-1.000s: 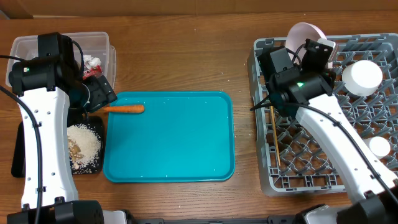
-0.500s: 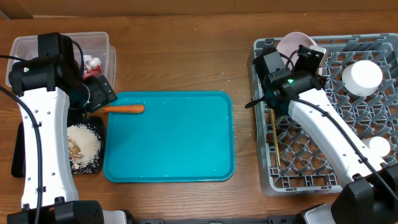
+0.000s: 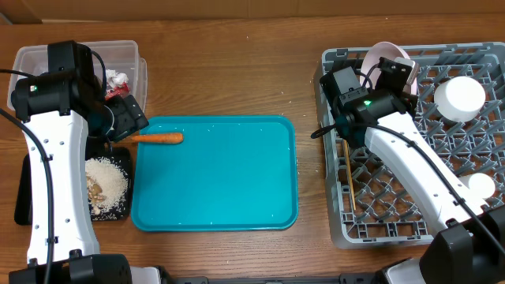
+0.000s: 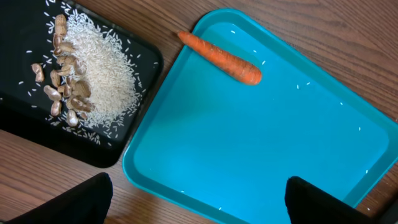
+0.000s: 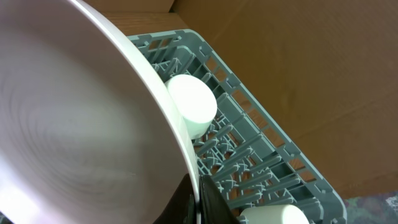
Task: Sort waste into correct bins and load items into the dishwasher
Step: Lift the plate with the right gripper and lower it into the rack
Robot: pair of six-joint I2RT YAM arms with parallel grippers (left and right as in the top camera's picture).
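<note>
Next, my right gripper brings the white plate from above the grey rack point(image 3: 347, 229) down toward the rack's side point(image 3: 351, 65) nearest the tray, then releases the plate's rim.
An orange carrot point(image 3: 158, 138) lies at the teal tray's far left corner; it also shows in the left wrist view point(image 4: 221, 58). My left gripper point(image 3: 126, 117) is open and empty just left of it point(image 4: 199, 202). The black tray point(image 3: 110, 211) holds rice and tan nut scraps point(image 4: 62, 87). The clear tub point(image 3: 118, 55) holds a red wrapper and white wad point(image 3: 117, 79). My right gripper point(image 3: 388, 75) is shut on the rim of a white plate point(image 3: 383, 54), held on edge over the grey dish rack's point(image 3: 347, 229) far left corner point(image 5: 93, 124). Chopsticks point(image 3: 347, 170) lie in the rack.
The teal serving tray point(image 3: 213, 177) lies in the middle of the wooden table. A white bowl point(image 3: 460, 95) and a small white cup point(image 3: 480, 185) stand upside down in the rack, also seen in the right wrist view point(image 5: 193, 102).
My right gripper has moved the plate down toward the rack's far left corner. The left arm and the carrot have not moved.
</note>
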